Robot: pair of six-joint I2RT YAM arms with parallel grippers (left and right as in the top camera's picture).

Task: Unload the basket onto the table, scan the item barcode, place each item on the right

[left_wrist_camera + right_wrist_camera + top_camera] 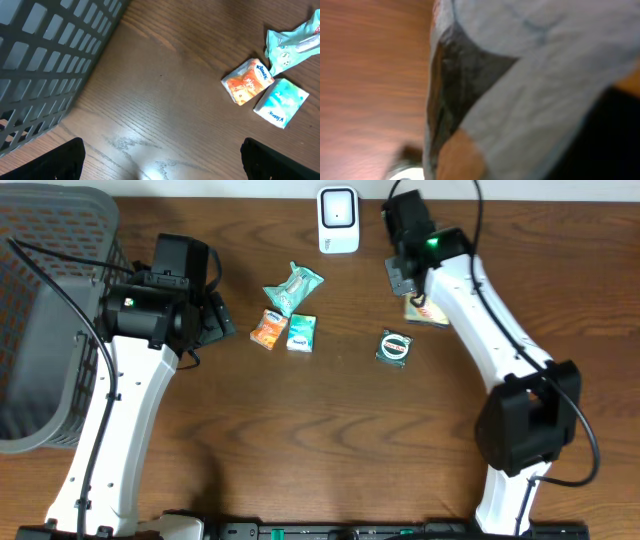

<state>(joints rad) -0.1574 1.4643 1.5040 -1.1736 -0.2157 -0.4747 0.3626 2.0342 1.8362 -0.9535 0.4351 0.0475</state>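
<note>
The tabletop below and back from my right gripper is bare, beside the dark green item. My right gripper will next bring the flat packet back, lower it and let go.
The white barcode scanner (338, 220) stands at the back middle of the table. My right gripper (415, 298) is to the right of it, shut on a flat packet (430, 314) that pokes out beneath the arm. In the right wrist view that packet (530, 75) fills the frame, blurred, pale grey with dark and orange patches; the fingers are hidden. My left gripper (218, 320) hovers open over bare wood, its dark fingertips (60, 162) at the bottom corners of the left wrist view, nothing between them.
A teal pouch (293, 287), an orange tissue pack (268, 329) and a teal tissue pack (301, 332) lie left of centre. A dark green round-labelled item (396, 347) lies at centre right. A grey mesh basket (50, 310) stands at the left edge.
</note>
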